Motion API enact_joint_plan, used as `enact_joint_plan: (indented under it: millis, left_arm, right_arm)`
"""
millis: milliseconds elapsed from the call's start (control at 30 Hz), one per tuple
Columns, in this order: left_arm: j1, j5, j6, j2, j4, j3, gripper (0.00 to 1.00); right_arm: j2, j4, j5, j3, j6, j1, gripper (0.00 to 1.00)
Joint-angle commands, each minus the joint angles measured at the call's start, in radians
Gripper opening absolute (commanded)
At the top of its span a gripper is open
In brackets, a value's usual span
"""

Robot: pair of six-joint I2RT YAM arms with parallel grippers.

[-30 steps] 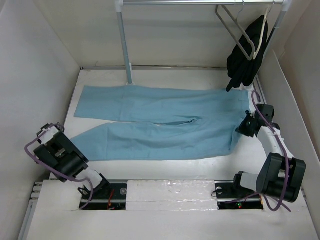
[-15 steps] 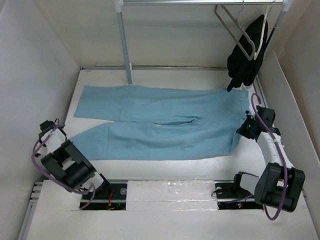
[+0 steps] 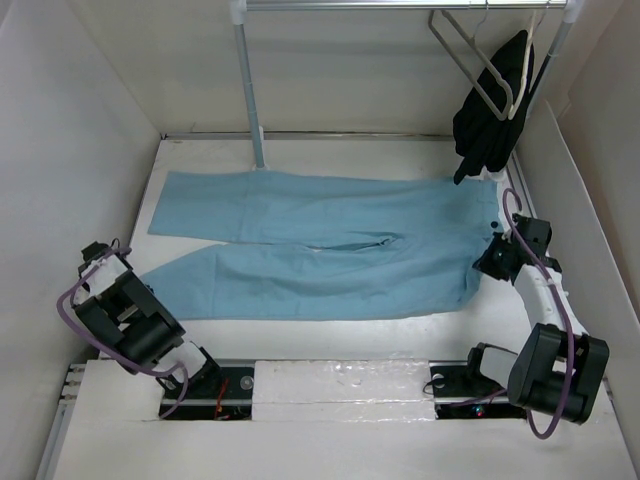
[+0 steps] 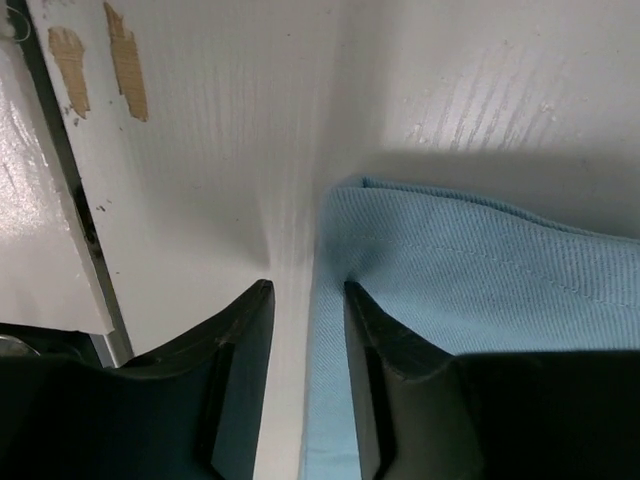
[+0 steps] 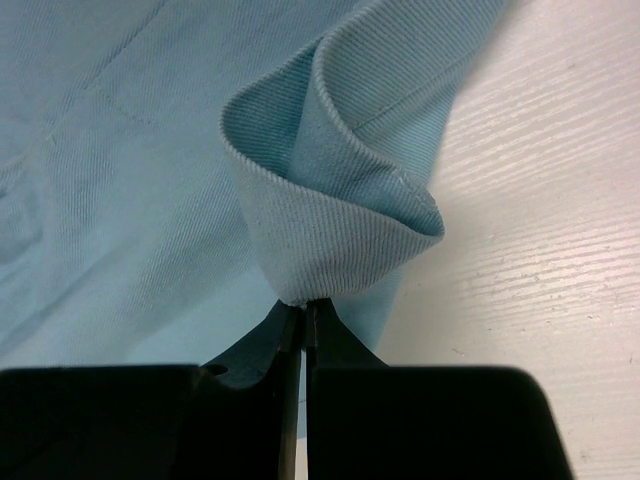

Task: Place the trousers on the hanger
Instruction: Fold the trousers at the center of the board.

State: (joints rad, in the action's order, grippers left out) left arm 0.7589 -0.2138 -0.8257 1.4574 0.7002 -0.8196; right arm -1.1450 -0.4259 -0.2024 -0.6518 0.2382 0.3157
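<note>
My right gripper needs to raise the fold of the trousers, move it outward over the waist's far corner (image 3: 485, 190) and let it go, because the legs are still spread apart.
The light blue trousers (image 3: 330, 245) lie flat across the table, waist to the right, legs to the left. My right gripper (image 3: 492, 256) is shut on a raised fold of the waist edge (image 5: 330, 220), and its fingertips (image 5: 303, 312) meet under the cloth. My left gripper (image 3: 110, 268) is open at the hem of the near leg. In the left wrist view (image 4: 308, 300) one finger rests over bare table and the other over the cloth (image 4: 470, 290). The thin grey hanger (image 3: 468, 62) hangs empty on the rail at the top right.
A black garment (image 3: 495, 110) hangs from the rail (image 3: 400, 5) beside the hanger, above the trousers' waist. A metal rack post (image 3: 250, 90) stands at the back of the table. White walls (image 3: 70, 150) close in the left and right sides.
My left arm's body has shifted only slightly while its gripper stays at the leg hem. My right arm has shifted slightly, still holding the waist.
</note>
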Motion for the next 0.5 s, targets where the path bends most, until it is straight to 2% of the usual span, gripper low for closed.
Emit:
enact_joint_plan:
  millis: [0,33,267,367,467]
  left_arm:
    - [0.000,0.013,0.034,-0.011,-0.013,-0.013,0.32]
    - [0.000,0.016,0.036,-0.011,-0.025,-0.010,0.38]
    - [0.000,0.016,0.030,0.046,-0.034,-0.006,0.38]
    - [0.000,0.022,0.020,0.067,-0.045,0.003,0.34]
    - [0.000,0.011,0.014,0.087,-0.041,0.004,0.19]
  right_arm:
    - [0.021,0.044,-0.045,0.015,-0.022,0.005,0.00]
    - [0.025,0.045,-0.048,0.020,-0.022,0.005,0.00]
    - [0.028,0.052,-0.051,0.032,-0.014,0.005,0.00]
    - [0.033,0.049,-0.045,0.027,-0.016,0.014,0.00]
    - [0.036,0.036,-0.042,0.020,-0.014,0.025,0.00]
